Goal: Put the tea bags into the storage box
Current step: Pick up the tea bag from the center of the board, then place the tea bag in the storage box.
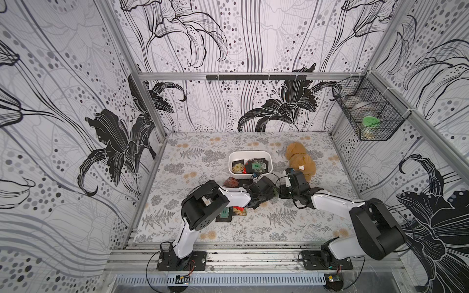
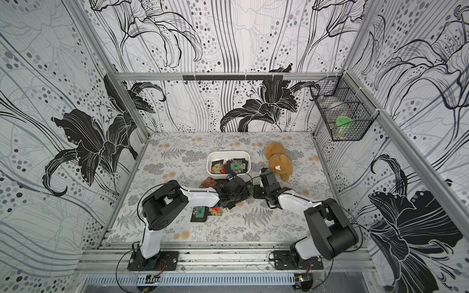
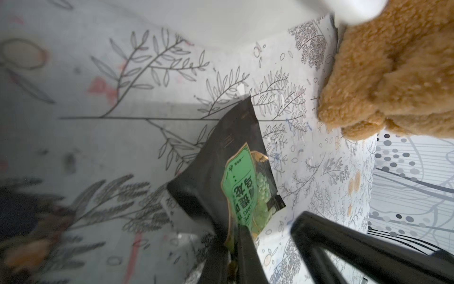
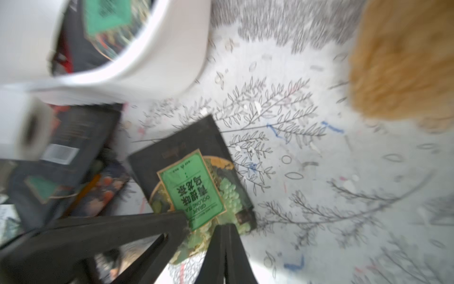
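Note:
The storage box's end by the plush toy is outward of my left gripper. I will lift the bag outward over the box's raised near rim and let go of it.
In the left wrist view my left gripper [image 3: 235, 230] is shut on a black tea bag [image 3: 231, 159] with a green label, held tilted above the table. In the right wrist view the same tea bag [image 4: 191, 182] faces the camera. My right gripper [image 4: 224, 227] is shut, fingers pressed together with nothing between them, its tip over the bag's lower corner. Both grippers [image 1: 272, 194] [image 1: 282, 193] meet just in front of the white storage box [image 1: 250, 153], which holds several tea bags [image 1: 256, 166]. More tea bags lie under the left arm [image 1: 224, 213] and near the box [image 1: 231, 182].
A tan plush toy [image 1: 300, 158] lies right of the box, close behind the right wrist. A black wire basket [image 1: 368, 111] with a green-lidded jar hangs on the right wall. Patterned walls enclose the table on three sides.

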You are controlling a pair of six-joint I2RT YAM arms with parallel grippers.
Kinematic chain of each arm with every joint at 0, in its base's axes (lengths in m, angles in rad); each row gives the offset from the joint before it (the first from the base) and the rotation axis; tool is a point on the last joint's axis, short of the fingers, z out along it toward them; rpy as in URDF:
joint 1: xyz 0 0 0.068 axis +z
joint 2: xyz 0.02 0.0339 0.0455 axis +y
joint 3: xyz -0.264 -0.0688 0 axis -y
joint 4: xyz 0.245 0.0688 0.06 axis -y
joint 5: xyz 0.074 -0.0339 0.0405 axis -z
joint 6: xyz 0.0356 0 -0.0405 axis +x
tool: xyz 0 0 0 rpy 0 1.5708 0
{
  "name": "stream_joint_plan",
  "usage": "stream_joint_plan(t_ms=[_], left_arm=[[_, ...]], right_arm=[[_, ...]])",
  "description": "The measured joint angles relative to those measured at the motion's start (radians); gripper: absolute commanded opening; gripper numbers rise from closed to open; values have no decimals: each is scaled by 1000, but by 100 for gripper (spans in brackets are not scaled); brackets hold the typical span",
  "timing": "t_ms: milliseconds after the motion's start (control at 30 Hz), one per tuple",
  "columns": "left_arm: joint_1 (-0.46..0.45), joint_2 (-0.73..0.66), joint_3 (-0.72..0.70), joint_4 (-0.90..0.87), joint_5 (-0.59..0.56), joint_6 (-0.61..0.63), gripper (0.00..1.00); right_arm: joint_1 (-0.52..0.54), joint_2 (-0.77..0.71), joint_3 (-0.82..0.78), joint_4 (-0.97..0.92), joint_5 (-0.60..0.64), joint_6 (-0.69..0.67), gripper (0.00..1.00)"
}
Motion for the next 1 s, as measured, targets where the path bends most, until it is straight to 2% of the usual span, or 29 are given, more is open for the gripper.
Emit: stream_joint_plan(t_ms=[267,400,533,733,1000], left_arm=[[-17,-193,-90,-71,6,53,0],[-18,-289,-90,-130,-14,94,0],[-6,-327,-23,-233,-68,149,0],[102,-274,154,-335,-118,220,0],[231,-42,394,-417,-134,286,0]], right_arm=[[0,-289,-130,74,92,1,15],[0,-326,-153,97,98,0,15],[0,-333,-162,121,86,0,18],[0,-398,-201,162,40,-2,29],[0,-385,-205,183,-5,-4,31]])
